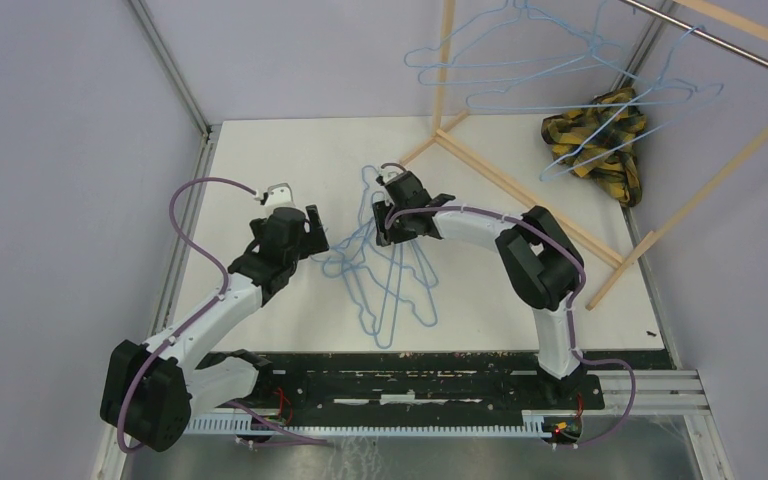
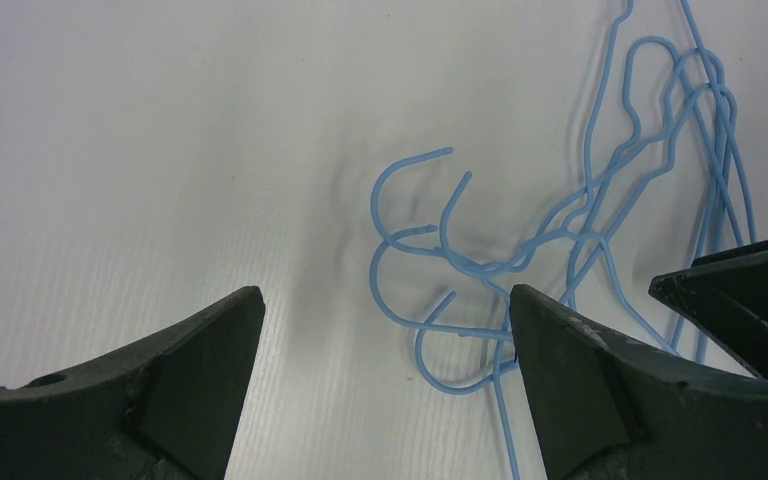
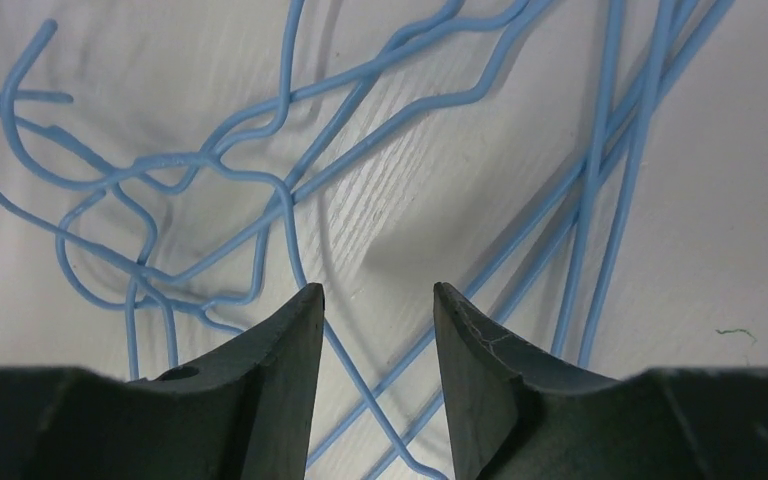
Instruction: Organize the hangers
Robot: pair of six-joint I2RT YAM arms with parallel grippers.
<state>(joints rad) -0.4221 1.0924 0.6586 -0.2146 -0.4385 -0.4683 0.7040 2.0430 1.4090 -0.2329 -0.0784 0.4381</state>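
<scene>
I will next lower my right gripper toward the hooks. Then I will put its fingers on both sides of one wire point(image 1: 372, 245) by its fingertip.
Several light-blue wire hangers point(image 1: 390, 285) lie tangled on the white table point(image 1: 260, 150) between my two grippers. More hangers point(image 1: 520, 60) hang from the rail at the back right. My left gripper point(image 1: 315, 232) is wide open just left of the pile. In the left wrist view point(image 2: 385, 300) the hangers' hooks point(image 2: 440, 260) lie ahead of it, one wire touching the right finger point(image 2: 570, 380). My right gripper point(image 1: 380, 235) is open low over the pile. In the right wrist view point(image 3: 375, 292) hanger wires point(image 3: 260, 190) cross under the gap between its fingers, not pinched.
A wooden rack frame point(image 1: 520, 185) stands at the back right with a metal rail point(image 1: 720, 40) above it. A yellow-black plaid cloth point(image 1: 600, 140) lies bunched on the table there below the hangers. Grey walls close in both sides. The right gripper's finger point(image 2: 750, 300) shows in the left wrist view.
</scene>
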